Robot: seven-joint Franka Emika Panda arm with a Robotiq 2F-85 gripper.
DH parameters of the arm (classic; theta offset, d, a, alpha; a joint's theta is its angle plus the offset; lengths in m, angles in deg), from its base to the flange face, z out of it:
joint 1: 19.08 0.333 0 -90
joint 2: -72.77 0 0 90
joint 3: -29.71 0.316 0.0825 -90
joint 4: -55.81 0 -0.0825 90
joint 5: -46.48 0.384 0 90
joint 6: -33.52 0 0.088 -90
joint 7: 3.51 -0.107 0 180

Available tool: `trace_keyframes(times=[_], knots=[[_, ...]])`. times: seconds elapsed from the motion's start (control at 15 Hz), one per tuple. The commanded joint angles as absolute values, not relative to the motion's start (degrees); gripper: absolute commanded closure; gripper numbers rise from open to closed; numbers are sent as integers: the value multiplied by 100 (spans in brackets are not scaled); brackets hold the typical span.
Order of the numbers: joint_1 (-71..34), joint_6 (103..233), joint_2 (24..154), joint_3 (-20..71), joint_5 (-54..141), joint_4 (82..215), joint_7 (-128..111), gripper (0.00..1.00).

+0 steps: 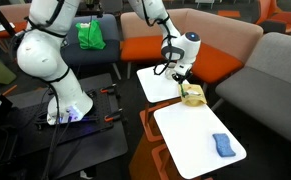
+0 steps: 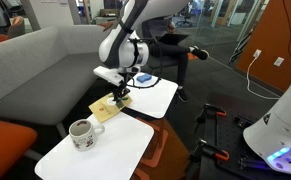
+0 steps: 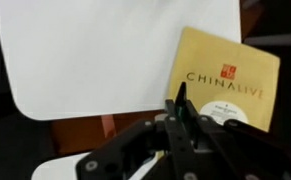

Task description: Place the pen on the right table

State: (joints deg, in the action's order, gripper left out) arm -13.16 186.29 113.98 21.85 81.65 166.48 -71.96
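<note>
My gripper holds the pen. It will next move down past the booklet toward the blue cloth to release the pen, since the right table's bare space lies between the booklet and the cloth.
My gripper hangs over the gap between the two white tabletops, just above a yellow booklet. It also shows in the other exterior view. In the wrist view its fingers are shut on the pen, a thin dark stick standing up between them. The pen shows as a thin green stick in both exterior views. The larger, longer white table lies beyond the booklet and shows again in an exterior view. A white tabletop fills the top of the wrist view; I cannot tell which table it is.
A blue cloth lump lies on the larger table and also shows in an exterior view. A mug stands on the smaller table. The booklet lies by the gap. Orange and grey sofas surround the tables.
</note>
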Motion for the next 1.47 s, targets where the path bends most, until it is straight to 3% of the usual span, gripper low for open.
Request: trace_keyframes(times=[0.0, 0.4, 1.0, 1.07, 1.13, 1.27, 1.4], knots=[[-1294, 18981, 11065, 1932, 8130, 17300, -8074, 97], [-1441, 18698, 11295, 1368, 7878, 17283, -9620, 97], [-1152, 17073, 12578, 717, 5994, 15601, -12363, 97], [-1153, 16875, 12672, 710, 5822, 15413, -12569, 93], [-1198, 16793, 12733, 767, 5734, 15270, -12709, 63], [-1268, 16737, 12782, 875, 5582, 15090, -12839, 57], [-1249, 17002, 12724, 934, 5542, 15121, -12858, 42]])
